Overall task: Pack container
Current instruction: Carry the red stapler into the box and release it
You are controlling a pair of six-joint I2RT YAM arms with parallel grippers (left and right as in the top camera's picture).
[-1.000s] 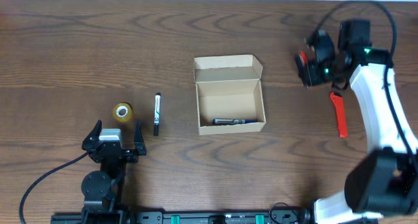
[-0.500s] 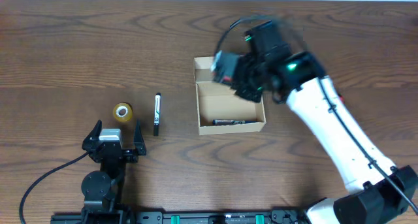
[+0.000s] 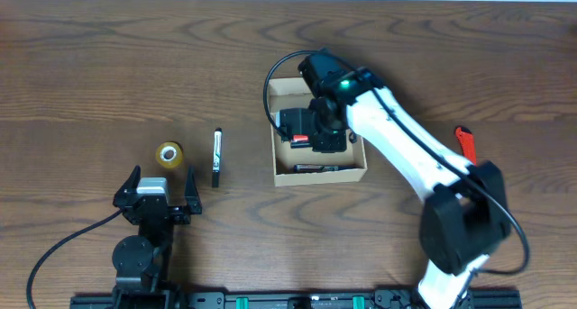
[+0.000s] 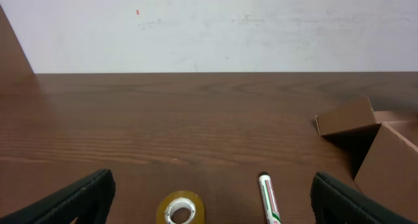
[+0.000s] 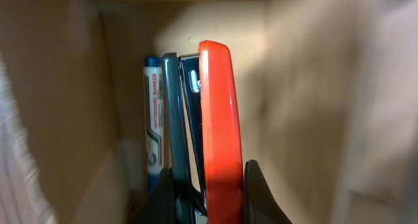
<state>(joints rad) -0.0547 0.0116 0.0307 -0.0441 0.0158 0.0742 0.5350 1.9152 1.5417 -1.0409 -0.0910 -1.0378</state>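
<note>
The right gripper lowers the red and dark stapler (image 3: pixel 298 140) onto the container's bottom beside the blue marker next. It releases it there, since that part of the bottom lies bare.
The tan cardboard container (image 3: pixel 325 175) stands open at mid-table, its flap lid folded back. It also shows at the right edge of the left wrist view (image 4: pixel 392 160). My right gripper (image 3: pixel 319 131) is down inside it, shut on a red and dark stapler (image 3: pixel 298 140). In the right wrist view the fingers (image 5: pixel 208 185) clamp the stapler (image 5: pixel 219 119) beside a blue marker (image 5: pixel 153 119) lying along the box wall. That marker (image 3: pixel 315 168) lies at the box's front. My left gripper (image 3: pixel 160 190) is open and empty near the front edge.
A black and white marker (image 3: pixel 216 157) and a roll of yellow tape (image 3: pixel 169 154) lie left of the box, both just ahead of the left fingers (image 4: pixel 209 194) in the left wrist view: marker (image 4: pixel 268 199), tape (image 4: pixel 181 209). A red tool (image 3: pixel 468 156) lies at the right.
My right arm swung from the far right over to the box and lowered the stapler into it. The left arm has not moved.
</note>
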